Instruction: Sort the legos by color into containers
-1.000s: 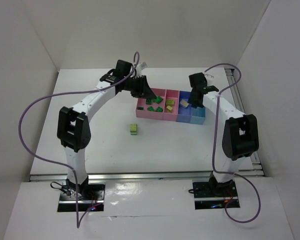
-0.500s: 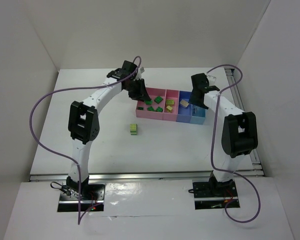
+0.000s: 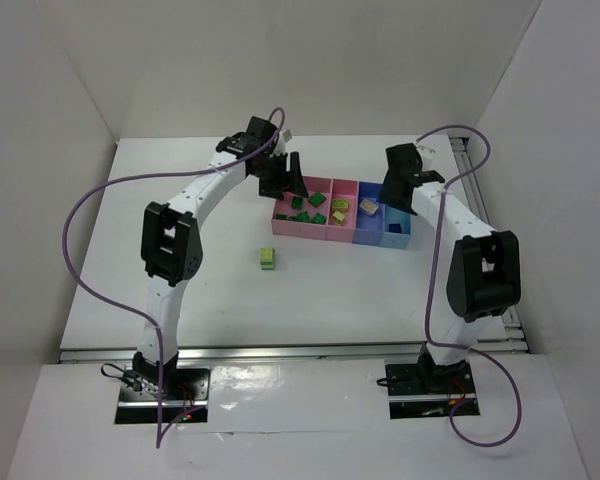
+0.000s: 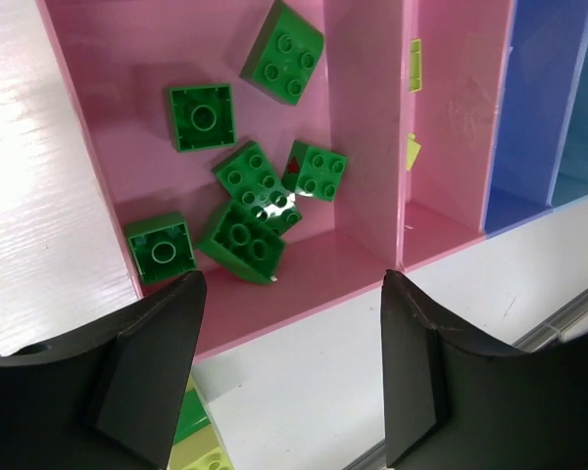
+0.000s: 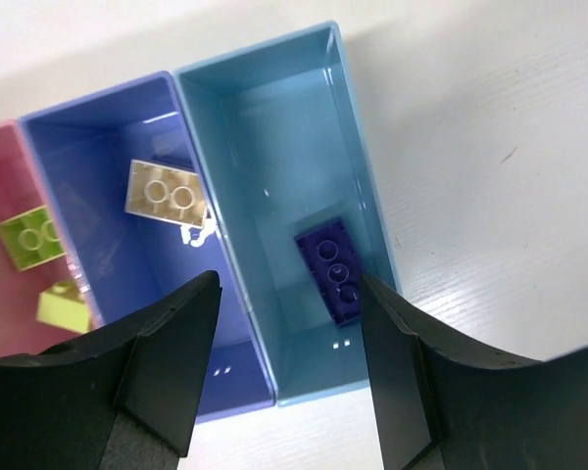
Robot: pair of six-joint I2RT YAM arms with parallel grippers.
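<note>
My left gripper should next move back off the pink bin of green legos, then turn and go down onto the lego stack's near lime end [image 3: 267, 265] [image 4: 204, 453].
The containers form one row: a pink bin [image 4: 88, 166] holding several green legos [image 4: 245, 178], a second pink bin [image 3: 338, 228] with lime legos [image 5: 29, 238], a dark blue bin [image 5: 98, 147] with a tan lego [image 5: 165, 193], and a light blue bin [image 5: 274, 127] with a dark purple-blue lego [image 5: 335, 269]. My left gripper [image 4: 289, 377] hangs open over the near edge of the first pink bin, nothing between its fingers. Over the light blue bin, my right gripper [image 5: 289, 372] is open and empty. A lime-and-green lego stack [image 3: 267, 258] sits on the table.
The white table [image 3: 200, 280] is walled on three sides. A metal rail [image 3: 480, 190] runs along the right edge near the right arm. Purple cables loop over both arms. The lime-and-green stack also shows under my left finger [image 4: 191, 441].
My left gripper has opened above the pink bin of green legos after being shut. My right gripper has opened wider, and the dark lego now lies in the light blue bin.
</note>
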